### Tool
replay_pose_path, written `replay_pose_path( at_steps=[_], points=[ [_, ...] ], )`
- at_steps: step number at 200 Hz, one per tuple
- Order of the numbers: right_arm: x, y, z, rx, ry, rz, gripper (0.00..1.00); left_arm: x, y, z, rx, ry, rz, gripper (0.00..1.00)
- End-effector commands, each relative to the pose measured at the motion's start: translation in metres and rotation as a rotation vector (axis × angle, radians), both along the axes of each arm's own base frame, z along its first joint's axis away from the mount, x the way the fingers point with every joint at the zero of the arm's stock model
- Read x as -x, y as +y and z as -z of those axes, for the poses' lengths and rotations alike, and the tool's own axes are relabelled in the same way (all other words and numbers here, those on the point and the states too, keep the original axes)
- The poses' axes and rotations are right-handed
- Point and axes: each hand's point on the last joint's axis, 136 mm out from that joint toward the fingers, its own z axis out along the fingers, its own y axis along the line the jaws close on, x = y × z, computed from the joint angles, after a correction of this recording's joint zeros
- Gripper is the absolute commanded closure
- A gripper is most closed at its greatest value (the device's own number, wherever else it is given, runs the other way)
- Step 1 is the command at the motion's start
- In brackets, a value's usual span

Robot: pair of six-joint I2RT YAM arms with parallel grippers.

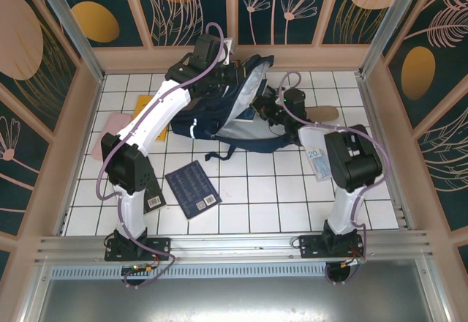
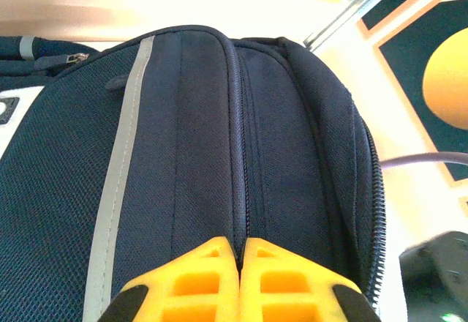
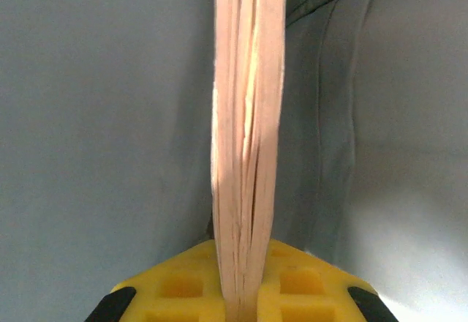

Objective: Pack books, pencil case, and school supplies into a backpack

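Observation:
My right gripper carries the book deeper between the backpack's grey linings next, beyond the backpack's gaping opening, and then I release it.
The navy backpack lies at the back middle of the table, its grey-lined mouth gaping. My left gripper is shut on a ridge of the backpack's fabric at its top edge; the top view shows this gripper there. My right gripper is shut on a book, seen edge-on by its pale pages, inside the grey lining. From above, that gripper sits at the mouth. A navy book and a blackish book lie at the front left.
A yellow book and the pink case lie left, partly behind my left arm. The tan pouch rests right of the backpack. A pale blue-green flat item lies by my right arm. Wooden walls ring the tiled table.

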Motion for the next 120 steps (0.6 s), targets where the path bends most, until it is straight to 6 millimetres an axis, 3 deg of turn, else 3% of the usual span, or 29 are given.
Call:
replay_pose_path(
  at_steps=[1, 50, 96, 120],
  points=[
    [-0.027, 0.020, -0.027, -0.085, -0.070, 0.042, 1.00, 0.001, -0.010, -0.082, 0.190, -0.184, 0.031, 1.00],
    [-0.052, 0.058, 0.002, -0.079, -0.002, 0.072, 1.00, -0.005, -0.009, -0.080, 0.200, -0.178, -0.002, 1.00],
    [-0.064, 0.091, 0.031, -0.047, 0.051, 0.029, 1.00, -0.011, -0.006, -0.074, 0.190, -0.180, -0.034, 1.00],
    [-0.064, 0.099, 0.039, -0.026, 0.067, -0.005, 0.80, -0.013, -0.006, -0.070, 0.188, -0.177, -0.042, 1.00]
  ],
)
